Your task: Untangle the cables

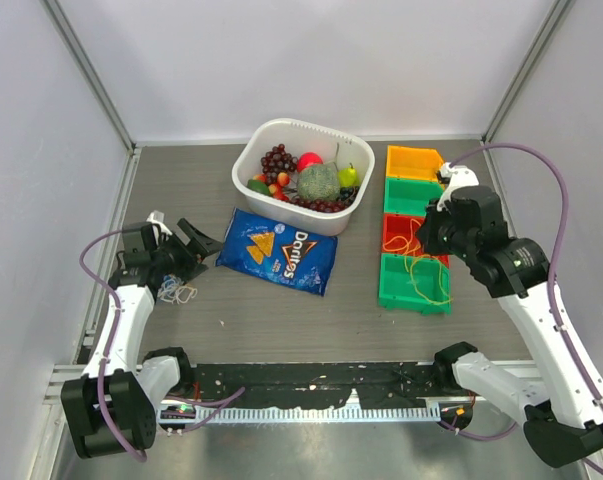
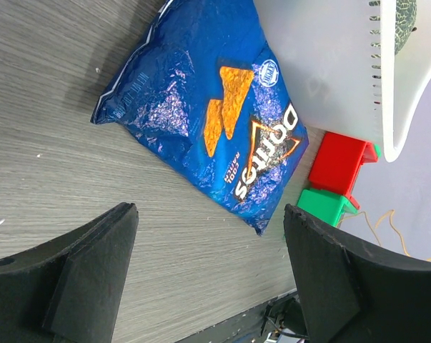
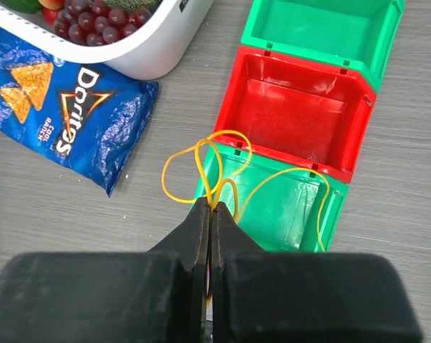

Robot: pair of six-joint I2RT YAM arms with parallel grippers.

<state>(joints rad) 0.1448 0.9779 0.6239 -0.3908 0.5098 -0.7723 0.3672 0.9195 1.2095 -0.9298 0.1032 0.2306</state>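
Observation:
The right gripper lowers its fingers into the near green bin (image 1: 391,285) (image 3: 286,214) below next and releases the yellow cable. The cable's loops still hang over the near green bin's rim.
My right gripper (image 3: 212,207) is shut on a thin yellow cable (image 3: 201,166). It holds the cable above the near green bin (image 3: 286,214), and the loops hang over that bin's rim. From above, the yellow cable (image 1: 421,265) drapes across the red bin (image 1: 389,236) and the near green bin (image 1: 391,285), below my right gripper (image 1: 428,235). A small bunch of white and blue cables (image 1: 178,292) lies on the table by my left arm. My left gripper (image 1: 197,240) is open and empty, its jaws wide apart above the bare table (image 2: 211,243), pointing at the chip bag.
A blue Doritos bag (image 1: 279,251) lies mid-table and also shows in the left wrist view (image 2: 208,107). A white basket (image 1: 253,150) of fruit stands behind it. A yellow bin (image 1: 413,161) and a far green bin (image 1: 411,195) continue the row at the right.

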